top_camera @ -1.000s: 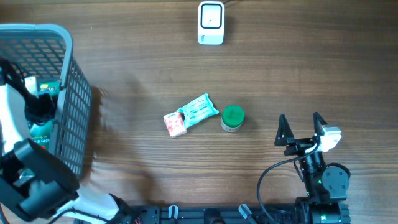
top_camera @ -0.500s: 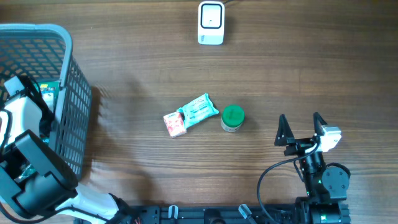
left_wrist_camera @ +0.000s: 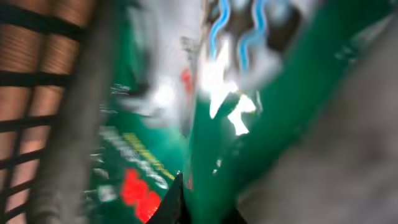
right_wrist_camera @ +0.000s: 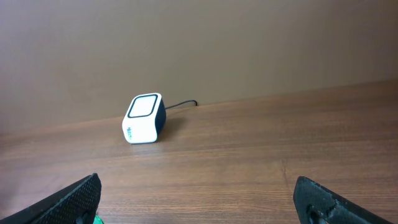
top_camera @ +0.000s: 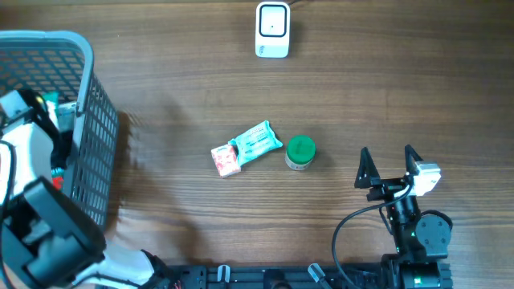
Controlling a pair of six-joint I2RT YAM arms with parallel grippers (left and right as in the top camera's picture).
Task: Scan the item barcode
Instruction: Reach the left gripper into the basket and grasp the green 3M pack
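The table's middle lies to my left gripper's right in the overhead view, so the gripper will lift over the basket's side next and release the packet there.
My left gripper (top_camera: 58, 128) is down inside the grey basket (top_camera: 90, 120) at the far left. In the blurred left wrist view it (left_wrist_camera: 202, 206) is shut on a green packet (left_wrist_camera: 273, 112) with white and red print, pinched between the dark fingertips. The white barcode scanner (top_camera: 272, 30) stands at the table's far edge, and shows ahead in the right wrist view as the scanner (right_wrist_camera: 143, 118). My right gripper (top_camera: 389, 164) rests at the near right, open, with nothing between its fingers (right_wrist_camera: 78, 198).
On the table's middle lie a teal-and-white packet (top_camera: 257, 142), a small red-and-white packet (top_camera: 226, 160) and a green-lidded jar (top_camera: 300, 152). The basket's mesh wall (left_wrist_camera: 56, 112) stands close on the right of the held packet. The scanner's cable runs off the far edge.
The left gripper has gone from open to shut on the green packet inside the basket, and its arm has shifted slightly there. The right arm has not moved.
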